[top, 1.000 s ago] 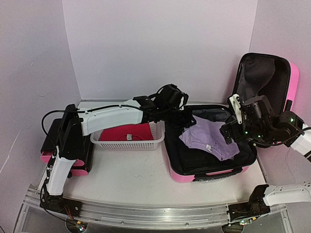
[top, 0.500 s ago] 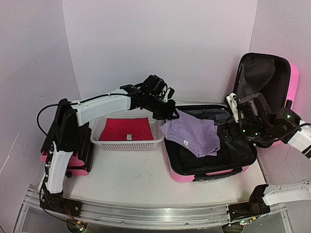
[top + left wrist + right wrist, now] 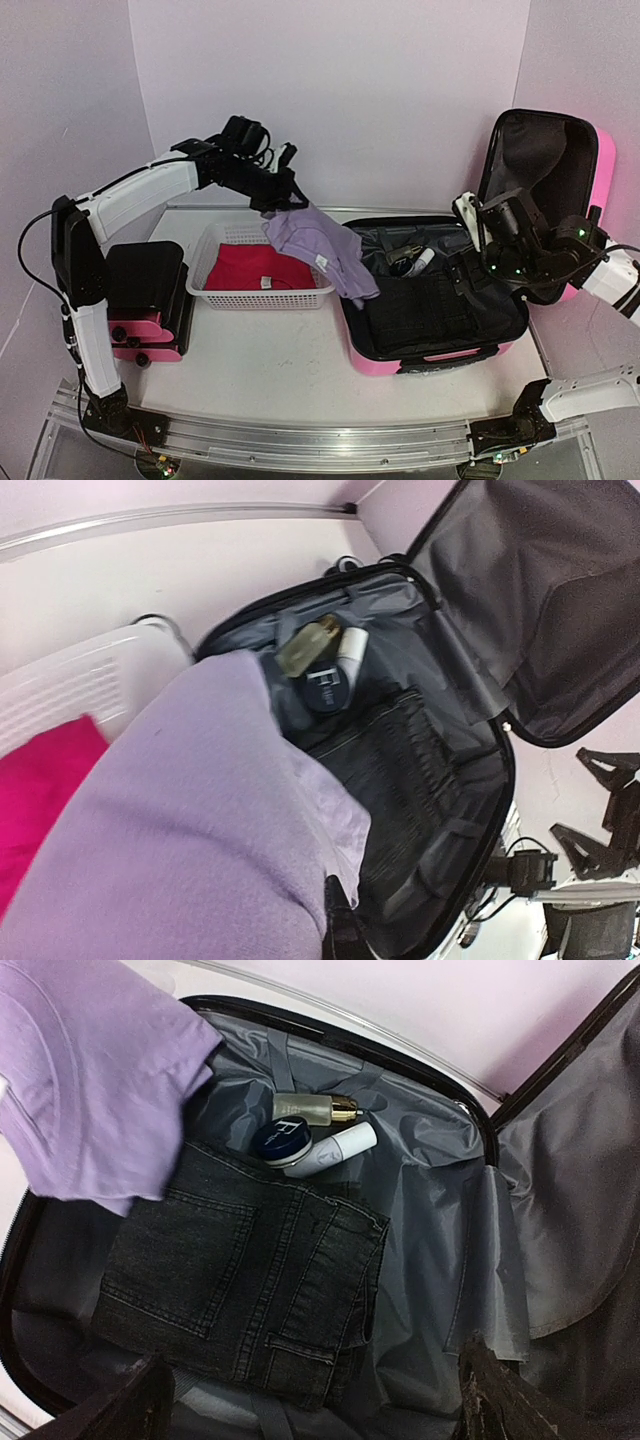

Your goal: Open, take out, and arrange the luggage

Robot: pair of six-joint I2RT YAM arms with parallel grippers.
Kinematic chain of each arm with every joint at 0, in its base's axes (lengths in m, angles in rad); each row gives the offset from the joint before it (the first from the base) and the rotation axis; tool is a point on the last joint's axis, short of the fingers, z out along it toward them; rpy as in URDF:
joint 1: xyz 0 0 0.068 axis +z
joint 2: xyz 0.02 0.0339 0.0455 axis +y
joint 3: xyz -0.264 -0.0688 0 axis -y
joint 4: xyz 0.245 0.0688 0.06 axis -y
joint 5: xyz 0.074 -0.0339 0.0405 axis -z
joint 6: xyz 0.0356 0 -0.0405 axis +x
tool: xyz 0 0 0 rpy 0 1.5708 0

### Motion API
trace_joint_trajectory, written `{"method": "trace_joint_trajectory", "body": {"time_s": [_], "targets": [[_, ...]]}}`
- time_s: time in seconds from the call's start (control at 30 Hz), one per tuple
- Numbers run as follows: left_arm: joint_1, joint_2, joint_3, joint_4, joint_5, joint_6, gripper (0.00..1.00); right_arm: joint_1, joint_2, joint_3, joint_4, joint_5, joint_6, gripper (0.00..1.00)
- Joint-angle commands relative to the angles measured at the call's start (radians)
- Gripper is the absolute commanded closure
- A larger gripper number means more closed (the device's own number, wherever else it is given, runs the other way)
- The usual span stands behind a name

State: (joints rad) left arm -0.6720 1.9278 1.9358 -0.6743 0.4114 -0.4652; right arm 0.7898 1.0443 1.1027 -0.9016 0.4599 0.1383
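Observation:
The shirt still hangs over the luggage's rim, so the left gripper will carry it down toward the basket's end beside the smaller case and release it there.
The pink luggage lies open at the right, its black-lined lid standing upright. My left gripper is shut on a purple shirt, which hangs over the right end of the white basket and the luggage's left rim. In the left wrist view the shirt fills the lower left and hides most of the left gripper. My right gripper hovers open over the luggage with nothing in it. In the right wrist view the right gripper is above folded dark jeans.
A red garment lies in the basket. In the luggage's far corner are a gold-capped bottle, a dark round jar and a white tube. A smaller pink and black case stands at the left by the left arm.
My left arm has lifted the purple shirt out of the luggage and carried it left and up, over the basket's end, uncovering the jeans. The right gripper has stayed open, barely moving.

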Motion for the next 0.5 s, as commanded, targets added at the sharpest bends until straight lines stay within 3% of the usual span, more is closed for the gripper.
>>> {"method": "trace_joint_trajectory", "body": {"time_s": [0.0,0.47], "targets": [[0.096,-0.072,-0.069,-0.04,0.122,0.123,1.0,-0.004,0.009,0.053,0.021,-0.002,0.004,0.02],[0.291,-0.117,-0.215,-0.073,0.061,0.307,1.0,-0.004,0.019,0.06,0.018,-0.017,0.018,0.02]]}}
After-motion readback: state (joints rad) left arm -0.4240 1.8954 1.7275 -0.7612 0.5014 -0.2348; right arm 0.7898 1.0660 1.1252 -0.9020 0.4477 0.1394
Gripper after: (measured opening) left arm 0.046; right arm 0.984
